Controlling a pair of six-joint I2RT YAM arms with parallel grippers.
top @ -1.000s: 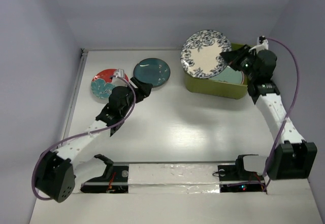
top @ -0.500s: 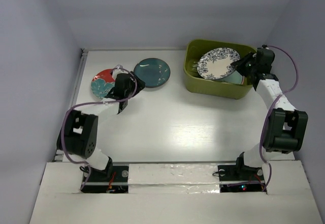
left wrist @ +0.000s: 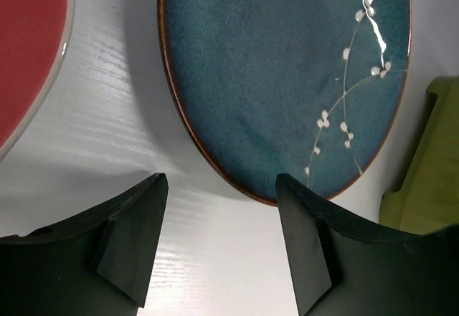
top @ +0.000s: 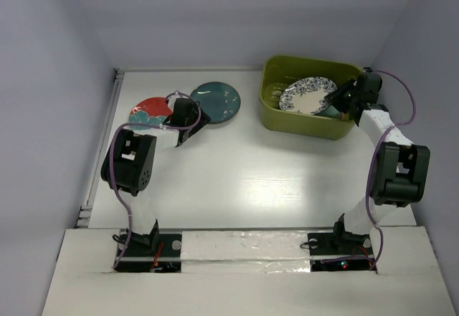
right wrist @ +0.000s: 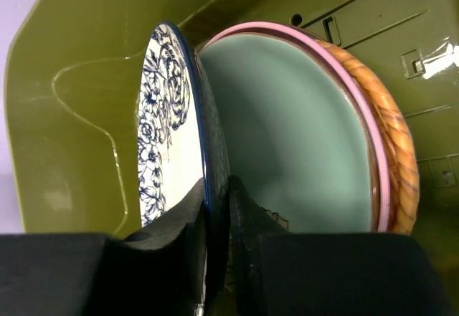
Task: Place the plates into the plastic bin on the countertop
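Observation:
My left gripper moves onto the teal plate's near rim (left wrist: 209, 161) next, one finger each side, as that rim lies just ahead of the open fingers' gap.
The olive-green plastic bin (top: 305, 126) stands at the back right of the countertop (top: 244, 180). My right gripper (top: 337, 99) is shut on the rim of the white-and-blue patterned plate (top: 306, 95), also seen in the right wrist view (right wrist: 161, 137), held inside the bin (right wrist: 79, 79) above a mint green plate (right wrist: 294, 137), a pink plate (right wrist: 362, 101) and an orange plate (right wrist: 394, 137). The dark teal plate (top: 215, 101) and the red plate (top: 150, 109) lie on the countertop. My left gripper (left wrist: 222, 194) is open just short of the teal plate's (left wrist: 280, 79) near rim, the red plate (left wrist: 29, 44) to its left.
Pale lavender walls enclose the countertop at the back and both sides. A metal rail (top: 100, 144) runs along the left edge. The bin's corner (left wrist: 427, 165) shows at the right of the left wrist view.
My right gripper has lowered the white-and-blue plate from above the bin's rim down into the bin. My left gripper has moved toward the teal plate's near rim.

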